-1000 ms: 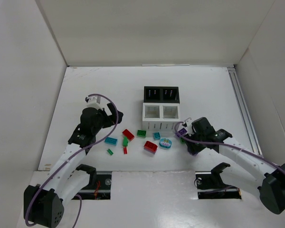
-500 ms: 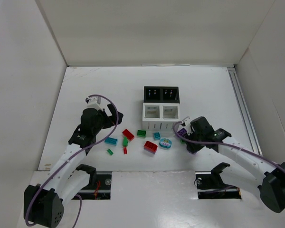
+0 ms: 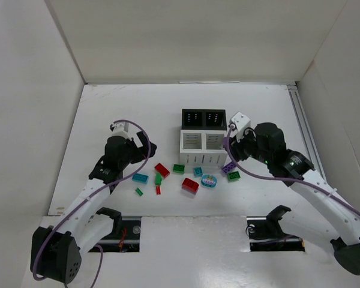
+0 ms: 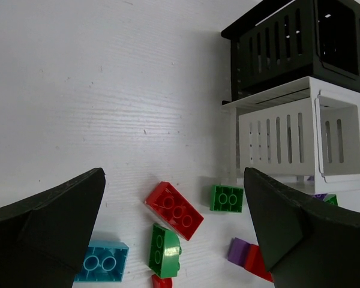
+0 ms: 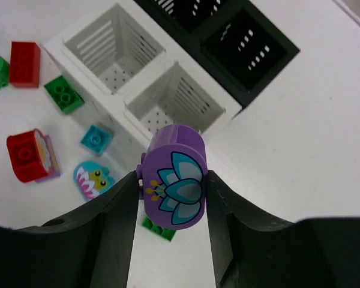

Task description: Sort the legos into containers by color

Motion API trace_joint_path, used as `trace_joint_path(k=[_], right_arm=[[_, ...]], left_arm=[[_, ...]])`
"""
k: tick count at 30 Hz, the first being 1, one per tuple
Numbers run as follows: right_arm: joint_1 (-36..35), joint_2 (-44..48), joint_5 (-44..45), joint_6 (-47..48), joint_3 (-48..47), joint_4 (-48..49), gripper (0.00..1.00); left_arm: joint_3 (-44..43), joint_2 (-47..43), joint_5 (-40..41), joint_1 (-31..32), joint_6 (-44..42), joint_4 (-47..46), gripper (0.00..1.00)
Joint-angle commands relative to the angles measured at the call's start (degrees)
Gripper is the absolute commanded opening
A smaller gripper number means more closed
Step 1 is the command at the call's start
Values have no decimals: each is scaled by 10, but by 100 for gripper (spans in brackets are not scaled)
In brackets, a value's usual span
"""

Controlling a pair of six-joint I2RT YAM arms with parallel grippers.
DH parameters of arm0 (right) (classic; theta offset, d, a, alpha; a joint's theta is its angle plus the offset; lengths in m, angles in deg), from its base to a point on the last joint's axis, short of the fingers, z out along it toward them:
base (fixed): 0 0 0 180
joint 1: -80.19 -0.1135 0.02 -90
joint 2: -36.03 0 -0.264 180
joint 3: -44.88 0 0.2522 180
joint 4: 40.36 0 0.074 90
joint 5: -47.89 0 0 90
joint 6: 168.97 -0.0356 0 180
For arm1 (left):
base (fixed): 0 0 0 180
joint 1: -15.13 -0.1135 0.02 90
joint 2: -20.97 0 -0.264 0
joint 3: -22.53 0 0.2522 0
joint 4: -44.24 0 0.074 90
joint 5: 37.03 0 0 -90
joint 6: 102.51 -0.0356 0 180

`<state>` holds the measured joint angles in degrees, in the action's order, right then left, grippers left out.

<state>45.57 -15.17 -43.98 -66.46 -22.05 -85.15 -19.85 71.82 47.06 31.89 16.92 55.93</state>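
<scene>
Next, the right gripper moves over the nearer white bin, which is empty and lies to its left in the top view, and releases the purple piece (image 5: 173,177).
My right gripper (image 5: 173,180) is shut on the purple oval piece (image 5: 173,177), which has a lotus picture, and holds it above the table just in front of the right white bin (image 5: 217,108). In the top view this gripper (image 3: 236,149) is beside the white bins (image 3: 203,157); the black bins (image 3: 204,111) stand behind them. My left gripper (image 4: 174,174) is open and empty above a red brick (image 4: 174,210), two green bricks (image 4: 227,198) and a teal brick (image 4: 102,262). The teal oval piece (image 5: 91,180) lies on the table.
More bricks lie in front of the bins: a red one (image 3: 190,185), a purple one (image 3: 230,166), a green one (image 3: 233,176) and small green and red bits (image 3: 158,189). White walls enclose the table; a rail (image 3: 305,138) runs along the right side.
My right gripper has risen from the table with the purple oval piece and moved back and up towards the bins. The left arm has hardly moved.
</scene>
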Motion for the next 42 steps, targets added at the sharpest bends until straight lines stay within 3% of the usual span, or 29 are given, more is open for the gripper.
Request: trace_joint_path(k=[1,5,11,15,17,20,28,37,42], right_arm=[[-10,-39,-36,34,-21,90,24],[-16,-90,-72,46,-41,135,27],[-21,-151,-60,59,-54,162,33],[-21,-152,-53,59,-54,156,53],[-21,-132,-47,59,-48,156,74],[-21,-123,-47,59,-42,156,80],[-21,-54,48,30,-27,70,82],[76,95,68,-73,128,-12,90],[141,83,5,-86,181,37,69]], left_arm=[[2,4,3,6,38,5,100],[2,10,25,6,68,42,100],[2,-1,76,44,102,82,100],[2,-1,76,58,114,88,100],[-3,5,96,81,120,101,100],[-10,19,107,86,126,108,100],[-28,31,126,139,127,115,100],[-38,36,119,168,98,89,100],[-38,36,105,168,86,84,100]])
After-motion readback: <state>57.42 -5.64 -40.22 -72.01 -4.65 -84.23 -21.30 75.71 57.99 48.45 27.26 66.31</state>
